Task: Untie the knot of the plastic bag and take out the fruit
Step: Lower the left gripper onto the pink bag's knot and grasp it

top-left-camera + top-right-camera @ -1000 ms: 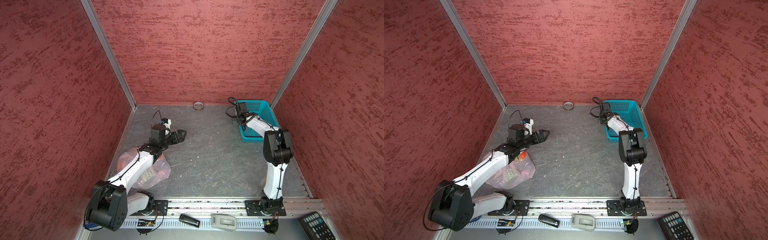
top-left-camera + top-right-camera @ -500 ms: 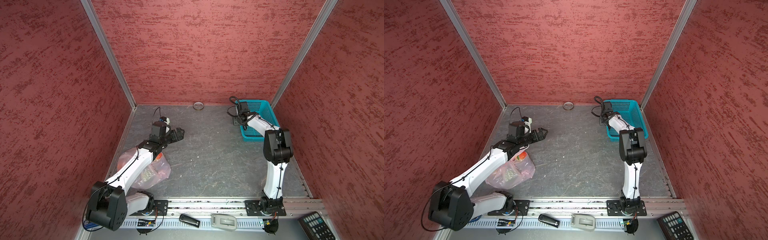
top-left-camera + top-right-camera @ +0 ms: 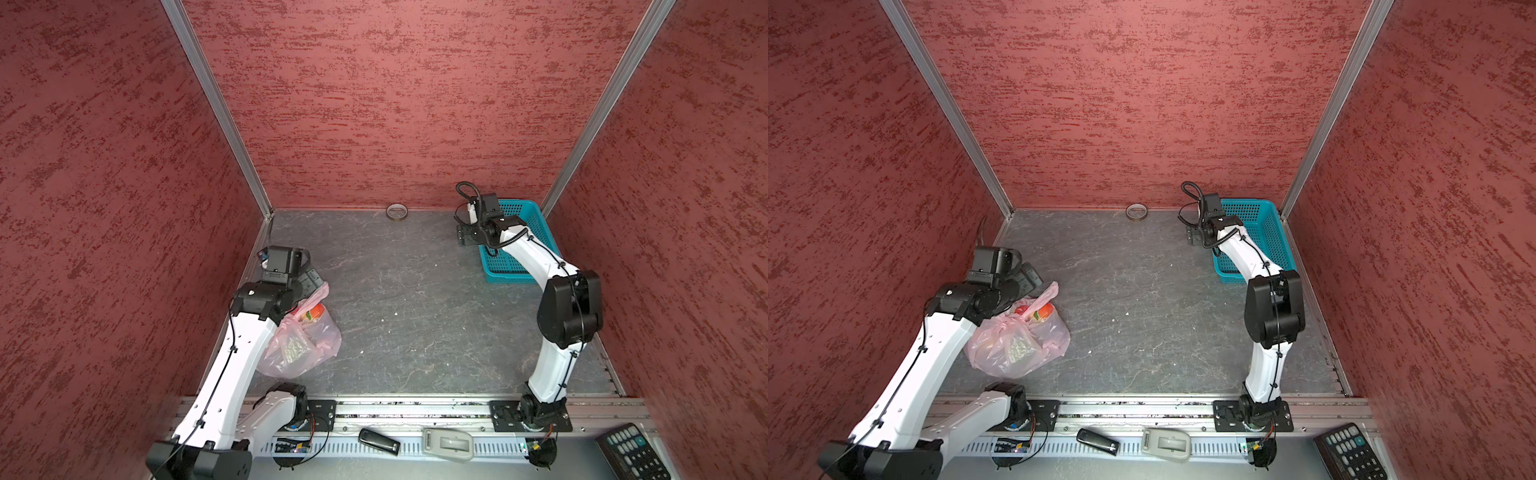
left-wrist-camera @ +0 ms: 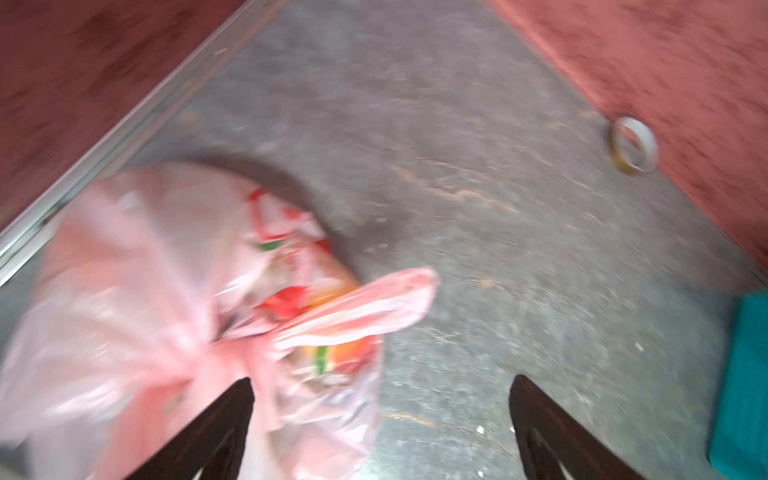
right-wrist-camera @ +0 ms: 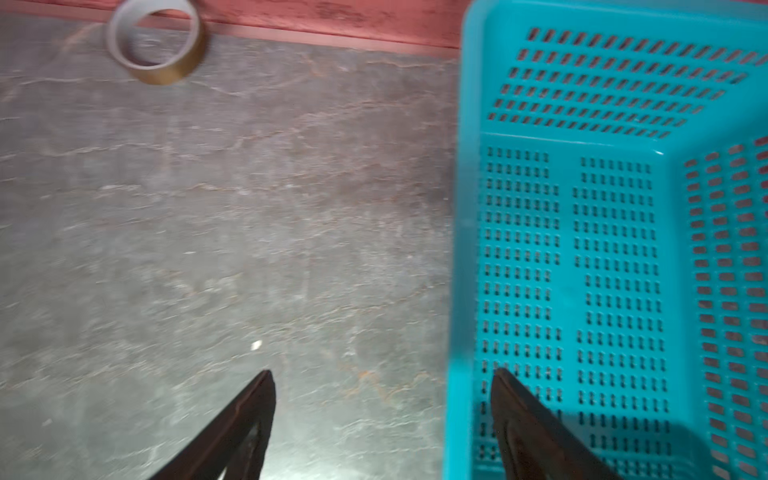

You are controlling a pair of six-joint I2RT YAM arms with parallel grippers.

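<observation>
My left gripper is above the bunched piece of the bag by the knot point(image 3: 1005, 322) point(image 4: 195, 361) and farther from my base than that piece. It will next pull back and go down, turning, to close on it.
The pale pink plastic bag point(image 3: 299, 345) point(image 3: 1017, 345) lies near the left wall, partly under my left arm. Orange fruit point(image 3: 316, 311) point(image 3: 1044, 311) shows through its top. In the blurred left wrist view the bag point(image 4: 124, 270) fills one side, the knot point(image 4: 195, 361) is bunched beside one finger, and a handle strip point(image 4: 374, 307) sticks out. My left gripper point(image 3: 309, 276) point(image 3: 1030, 276) point(image 4: 380, 384) is open just over the bag's top, holding nothing. My right gripper point(image 3: 465, 237) point(image 3: 1194, 239) point(image 5: 383, 374) is open astride the basket's wall.
The teal perforated basket point(image 3: 523, 216) point(image 3: 1262, 216) point(image 5: 461, 249) stands at the back right and shows no contents. A tape roll point(image 3: 397, 212) point(image 3: 1136, 212) point(image 4: 633, 145) point(image 5: 156, 41) leans at the back wall. A remote point(image 3: 631, 451) and two small devices lie on the front rail.
My left gripper has drawn back from the open floor to just above the bag's top. The right gripper's jaws have stayed open beside the basket.
</observation>
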